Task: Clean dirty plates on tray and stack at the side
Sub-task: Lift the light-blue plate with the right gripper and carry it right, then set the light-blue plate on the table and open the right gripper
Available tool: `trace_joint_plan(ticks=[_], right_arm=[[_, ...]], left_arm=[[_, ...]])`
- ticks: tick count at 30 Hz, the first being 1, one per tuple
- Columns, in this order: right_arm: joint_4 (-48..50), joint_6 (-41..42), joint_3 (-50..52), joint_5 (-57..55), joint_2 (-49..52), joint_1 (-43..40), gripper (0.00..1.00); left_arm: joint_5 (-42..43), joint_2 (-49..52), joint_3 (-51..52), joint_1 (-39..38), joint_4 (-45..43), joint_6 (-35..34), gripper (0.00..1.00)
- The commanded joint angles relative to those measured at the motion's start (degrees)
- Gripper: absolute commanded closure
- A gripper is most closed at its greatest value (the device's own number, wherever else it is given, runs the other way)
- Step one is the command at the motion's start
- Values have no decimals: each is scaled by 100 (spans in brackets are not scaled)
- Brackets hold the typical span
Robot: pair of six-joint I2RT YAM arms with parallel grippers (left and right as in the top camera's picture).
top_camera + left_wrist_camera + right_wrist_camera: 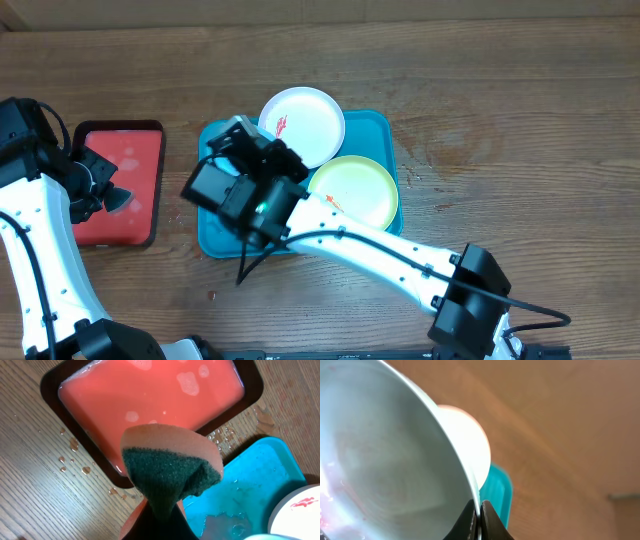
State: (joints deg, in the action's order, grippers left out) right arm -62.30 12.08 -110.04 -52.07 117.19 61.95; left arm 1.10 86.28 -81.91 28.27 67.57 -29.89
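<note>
I will carry the plate in my right gripper to the right in the overhead view next, past the teal tray (500, 490). Then I will lower the plate and let it go, because there is open table there.
My right gripper (479, 515) is shut on the rim of the pale blue plate (385, 460), holding it tilted over the teal tray (500, 490). In the overhead view the right gripper (245, 145) covers most of that plate, above the tray's left half (215, 240). The white plate (302, 125) with a red smear lies at the tray's back. The yellow-green plate (353, 190) with an orange smear lies at its right. My left gripper (165, 525) is shut on a sponge (170, 470), orange with a dark green scrub face, held over the red tray's edge.
The red tray (120, 170) with a dark rim holds pinkish soapy water (150, 405), left of the teal tray. Water drops lie on the wooden table (70, 455) around it. A puddle sits in the teal tray's left half (225, 525).
</note>
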Motion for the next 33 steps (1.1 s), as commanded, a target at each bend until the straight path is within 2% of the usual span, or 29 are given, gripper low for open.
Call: trace_joint_plan(ticks=[1,6,8,10,12,14,22,28,30,32,33], right_arm=[[-127,1097,-35,940,-315,-450,96],[-153,1093,-66,3882,-675,-1744,96],[-446,1093,-63,5329,-680,-2682,96],[-935,1093,-37,5914,-627,-3477,96],[-1327,1088,35,5989,-614,-4006,96],[-1729,1023,529,5729,-612,-5023,96],[-1093,1069,1674,5845,-612,-6760,96],[-634,850,2059,5842,-612,-7447,96],[-391,702,2216,5840,-612,-7495,89],[-243,702,2317,5849,-612,-7488,74],[-177,699,2361,5890,-612,-7464,53]], left_arm=[[46,33,-22,15,-9,-57,96],[46,33,-22,15,-13,-57,96],[46,33,-22,9,-13,-57,96],[46,33,-22,7,-17,-59,96],[48,33,-22,4,-35,-59,96],[46,33,-22,-17,-59,-59,96],[46,33,-22,-24,-116,-59,96],[46,33,-20,-24,-125,-59,96],[48,33,-20,-24,-140,-59,96],[48,33,-20,-24,-153,-59,96],[48,33,-20,-24,-153,-59,96]])
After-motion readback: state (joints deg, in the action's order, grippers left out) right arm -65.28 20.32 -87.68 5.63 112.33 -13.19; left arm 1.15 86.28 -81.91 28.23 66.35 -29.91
